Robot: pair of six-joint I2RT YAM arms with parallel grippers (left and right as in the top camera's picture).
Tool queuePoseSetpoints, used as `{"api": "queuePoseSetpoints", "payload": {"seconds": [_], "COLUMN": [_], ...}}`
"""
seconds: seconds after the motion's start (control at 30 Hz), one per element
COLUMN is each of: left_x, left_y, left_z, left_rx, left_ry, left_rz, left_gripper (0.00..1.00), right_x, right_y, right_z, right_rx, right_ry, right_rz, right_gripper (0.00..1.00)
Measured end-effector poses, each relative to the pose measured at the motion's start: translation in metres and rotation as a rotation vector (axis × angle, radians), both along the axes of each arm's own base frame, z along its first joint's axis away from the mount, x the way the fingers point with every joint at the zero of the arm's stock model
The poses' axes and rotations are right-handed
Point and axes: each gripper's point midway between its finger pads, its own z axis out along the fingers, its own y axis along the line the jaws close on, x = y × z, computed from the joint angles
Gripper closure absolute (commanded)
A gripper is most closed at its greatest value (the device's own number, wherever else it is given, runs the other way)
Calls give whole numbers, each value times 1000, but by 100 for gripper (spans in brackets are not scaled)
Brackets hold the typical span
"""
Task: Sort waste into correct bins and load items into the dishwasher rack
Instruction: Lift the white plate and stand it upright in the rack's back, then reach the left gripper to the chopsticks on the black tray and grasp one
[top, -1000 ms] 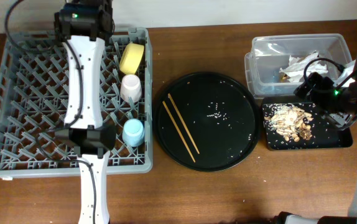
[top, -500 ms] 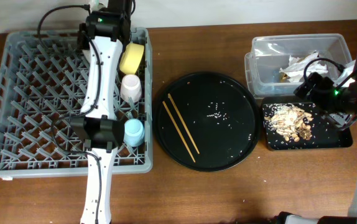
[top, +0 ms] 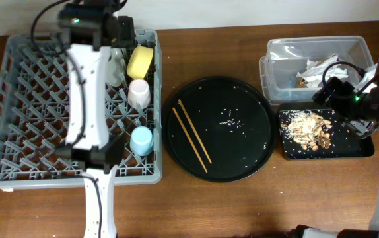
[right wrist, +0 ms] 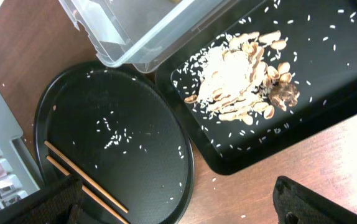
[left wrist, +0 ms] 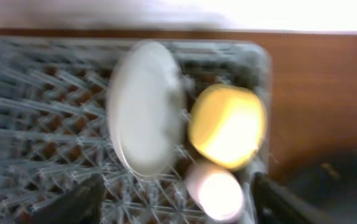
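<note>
My left gripper swings back and down onto the inner chopstick's far end (top: pixel 182 106) next, since this lies below it, to its right in the overhead view.
The grey-white plate (left wrist: pixel 146 109) stands on edge among the pegs of the dishwasher rack (top: pixel 24 106). The yellow bowl (top: pixel 140 61), pink cup (top: pixel 138 92) and blue cup (top: pixel 141 140) sit along the rack's right side. My left gripper (left wrist: pixel 178 205) hovers open above them, holding nothing. The chopsticks (top: pixel 191 134) lie on the round black tray (top: pixel 242 152). A few crumpled napkins (top: pixel 321 66) lie in the clear tub (top: pixel 278 49). Food scraps (top: pixel 306 129) lie in the black rectangular tray (top: pixel 358 149). My right gripper (right wrist: pixel 181 205) is open and empty over that tray's back right part.
Rice grains are scattered on the round black tray and on the wood by the rectangular tray. The left arm (top: pixel 87 86) stretches over the rack and hides most of the plate from above. Bare wooden table (top: pixel 242 205) runs along the front.
The left gripper's jaws have gone from shut to wide open, letting go of the plate, and its wrist has swung right and back left. The right arm has not moved.
</note>
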Motion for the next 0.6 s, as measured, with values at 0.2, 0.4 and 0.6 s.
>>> {"api": "queuePoseSetpoints", "payload": {"seconds": [0.2,0.4,0.6], "left_x": [-59,-105,-89], "left_y": [-152,-223,-232], "left_z": [5,-136,-243], "left_rx": [-200,-47,-126], "left_ry": [100,464,474], "left_rz": [-456,-426,-227], "left_gripper": [20,25,36], "right_x": [0,0,0], "right_y": [0,0,0], "right_z": [0,0,0], "right_rx": [0,0,1], "right_ry": [0,1,2], "right_rz": [0,0,0], "right_gripper": [2,2,2]}}
